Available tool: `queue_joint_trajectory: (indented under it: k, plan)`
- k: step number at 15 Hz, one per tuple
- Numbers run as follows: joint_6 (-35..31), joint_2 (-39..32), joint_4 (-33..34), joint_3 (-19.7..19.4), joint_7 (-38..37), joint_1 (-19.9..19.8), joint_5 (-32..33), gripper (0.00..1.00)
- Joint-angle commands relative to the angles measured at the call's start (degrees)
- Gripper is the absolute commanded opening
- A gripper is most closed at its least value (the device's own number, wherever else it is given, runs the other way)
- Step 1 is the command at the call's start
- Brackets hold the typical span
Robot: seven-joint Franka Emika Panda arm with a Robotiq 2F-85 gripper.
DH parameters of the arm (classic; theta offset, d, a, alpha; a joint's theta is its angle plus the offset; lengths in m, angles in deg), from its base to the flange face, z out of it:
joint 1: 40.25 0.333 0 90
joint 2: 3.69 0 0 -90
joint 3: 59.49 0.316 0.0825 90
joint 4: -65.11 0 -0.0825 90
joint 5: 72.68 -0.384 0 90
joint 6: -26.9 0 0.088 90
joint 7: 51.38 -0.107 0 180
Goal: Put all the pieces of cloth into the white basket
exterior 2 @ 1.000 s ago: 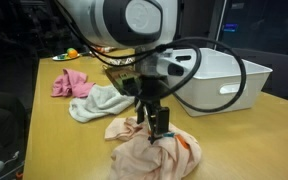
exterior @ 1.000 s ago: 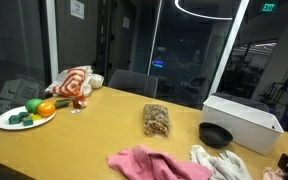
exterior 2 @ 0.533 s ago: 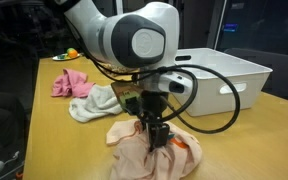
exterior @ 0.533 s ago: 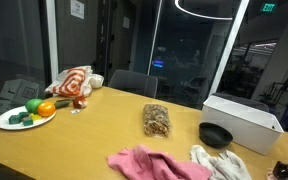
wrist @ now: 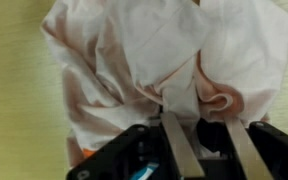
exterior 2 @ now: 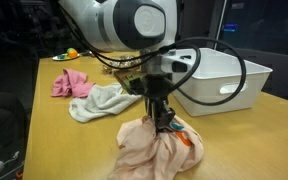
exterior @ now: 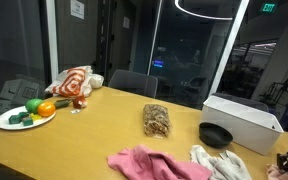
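Observation:
My gripper will go up, carry the pinched peach cloth over the basket's open top [exterior 2: 220, 63] and let go of it, because the white basket's rim is higher than the cloth.
A peach cloth [exterior 2: 152, 152] [wrist: 134, 50] lies bunched on the wooden table, drawn up into a peak. My gripper [exterior 2: 164, 121] [wrist: 208, 128] points straight down and is shut on a fold at the top of it. In the wrist view the metal fingers [wrist: 179, 145] pinch the fabric at their tips. A pink cloth [exterior 2: 69, 82] [exterior: 149, 162] and a white cloth [exterior 2: 99, 101] [exterior: 220, 162] lie crumpled farther along the table. The white basket [exterior 2: 227, 78] [exterior: 246, 122] stands behind the arm and looks empty.
A black bowl [exterior: 215, 134] sits beside the basket. A patterned pouch [exterior: 157, 121] lies mid-table. At the far end are a plate of vegetables [exterior: 24, 116] and a red-and-white striped bundle [exterior: 72, 83]. Chairs [exterior: 132, 82] stand along the table's far side.
The jaws have closed on the peach cloth, and its middle is now gathered between them. The other cloths have not moved.

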Motion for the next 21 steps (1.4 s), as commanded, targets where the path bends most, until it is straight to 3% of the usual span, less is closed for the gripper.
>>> queue_joint_trajectory:
  k: [1,5,9,13,19,20,21]
  plan:
    - [0.7,7.4,-0.2,0.6,-6.8,0.6,10.3,0.06]
    - [-1.0,13.9,1.3,3.8,-12.3,-0.6,18.7,0.05]
    - [-4.1,14.7,7.0,7.5,-16.7,-0.9,22.9,0.05]
    - [-8.3,10.5,15.8,10.5,-24.5,-1.3,31.0,0.05]
    - [-10.2,1.3,26.7,11.0,-42.1,1.7,53.0,0.05]
    - [-9.9,-0.1,27.1,10.4,-42.9,2.8,52.0,0.39]
    - [-10.2,-1.1,27.3,9.9,-42.6,3.5,50.2,0.4]
